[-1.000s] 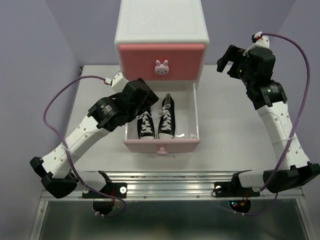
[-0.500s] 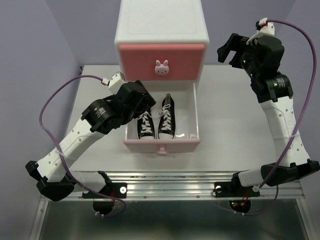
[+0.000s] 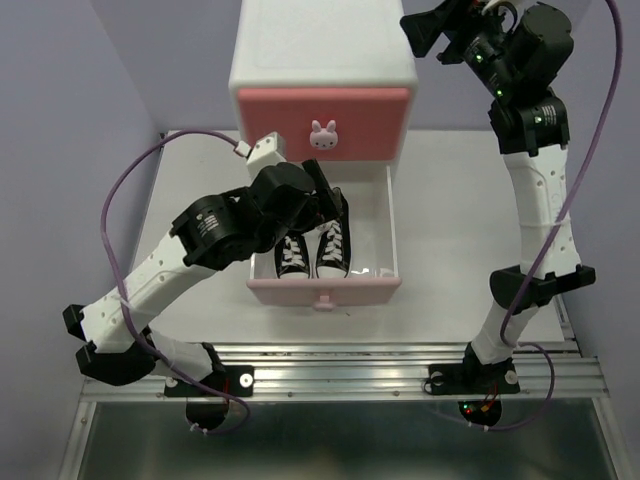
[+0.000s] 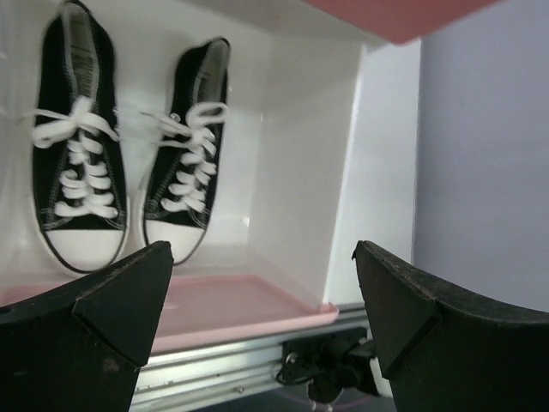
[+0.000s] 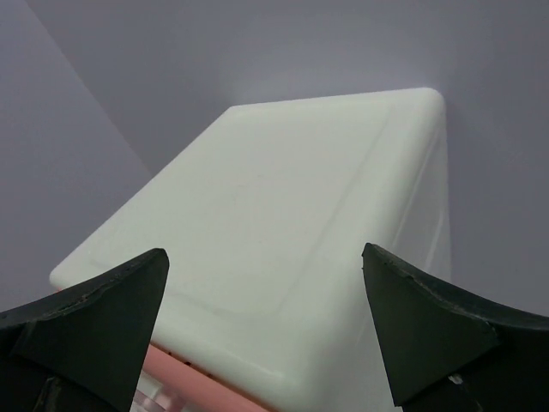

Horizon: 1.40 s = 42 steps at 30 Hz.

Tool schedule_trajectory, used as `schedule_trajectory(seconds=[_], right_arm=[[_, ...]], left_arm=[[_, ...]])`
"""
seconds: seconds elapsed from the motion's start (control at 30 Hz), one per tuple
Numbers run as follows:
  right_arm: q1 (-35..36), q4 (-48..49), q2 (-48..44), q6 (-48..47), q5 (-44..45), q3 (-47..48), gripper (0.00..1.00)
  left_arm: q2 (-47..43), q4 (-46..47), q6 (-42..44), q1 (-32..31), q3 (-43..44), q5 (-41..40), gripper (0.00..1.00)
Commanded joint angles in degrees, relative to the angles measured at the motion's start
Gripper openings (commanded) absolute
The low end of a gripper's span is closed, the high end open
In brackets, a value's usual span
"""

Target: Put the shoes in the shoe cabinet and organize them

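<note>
Next, the left gripper comes back and down to close before the lower drawer's pink front (image 3: 323, 291) (image 4: 236, 328), since both shoes are inside. The drawer's front lies back of and below the gripper.
The white shoe cabinet (image 3: 322, 50) stands at the back of the table, its darker pink upper drawer (image 3: 322, 125) closed. The pale pink lower drawer (image 3: 325, 290) is pulled out. Two black shoes (image 3: 293, 255) (image 3: 334, 245) lie in it side by side, toes toward the front. My left gripper (image 3: 330, 200) hovers open over the back of that drawer, holding nothing. Its wrist view looks down on the shoes (image 4: 77, 146) (image 4: 184, 163) past the gripper (image 4: 262, 283). My right gripper (image 3: 425, 35) hangs open and empty, high beside the cabinet's top right corner, facing the cabinet top (image 5: 274, 215).
The grey table (image 3: 450, 220) runs out to the right of the cabinet. An aluminium rail (image 3: 340, 365) with both arm bases lines the near edge. Purple cables loop from each wrist. Purple walls close in at the back and left.
The right arm has risen and swung left toward the cabinet's top. The left gripper has shifted right, over the open drawer. The shoes and drawers have not moved.
</note>
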Motion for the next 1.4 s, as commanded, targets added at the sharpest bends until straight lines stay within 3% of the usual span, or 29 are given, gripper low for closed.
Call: schedule_trajectory(seconds=[0.0,0.17,0.33,0.5,0.6,0.77,1.0,1.27,1.37], right_arm=[[4.45,4.5,4.33,-2.03,-5.28,4.49,1.0],[10.43,1.17,9.08,-9.94,-2.75,5.36,1.0],[12.01,-0.67,12.68,-12.92,1.21,5.28,1.0],[12.54,-4.19,12.95,-16.45,4.91,1.68,1.0],[13.06,-5.07,12.78,-17.06,5.53,-0.34,1.0],[13.07,-5.08,12.69,-17.42,5.97,-2.1,1.0],[13.07,-4.63,13.31,-15.84,4.38,-2.81,1.0],[13.6,-4.63,13.13,-16.28,4.64,-4.12,1.0],[13.6,-4.72,12.69,-17.06,5.34,-4.74,1.0]], left_arm=[[4.18,-1.34,2.89,-6.06,5.99,-1.93,0.99],[7.79,-4.86,4.03,-9.84,12.06,-3.52,0.99],[6.65,-7.58,1.84,-14.23,9.96,-2.56,0.99],[2.35,-7.58,-2.29,-21.79,0.32,0.61,0.99],[-0.19,-7.58,-8.94,-25.21,-7.76,2.19,0.99],[-5.12,-7.32,-17.58,-28.21,-23.31,3.6,0.99],[-6.1,-2.85,-24.09,-28.57,-36.87,1.67,0.99],[-2.23,5.5,-26.83,-28.13,-39.0,-7.55,0.99],[-0.21,2.71,-29.27,-28.04,-38.91,-9.58,0.99]])
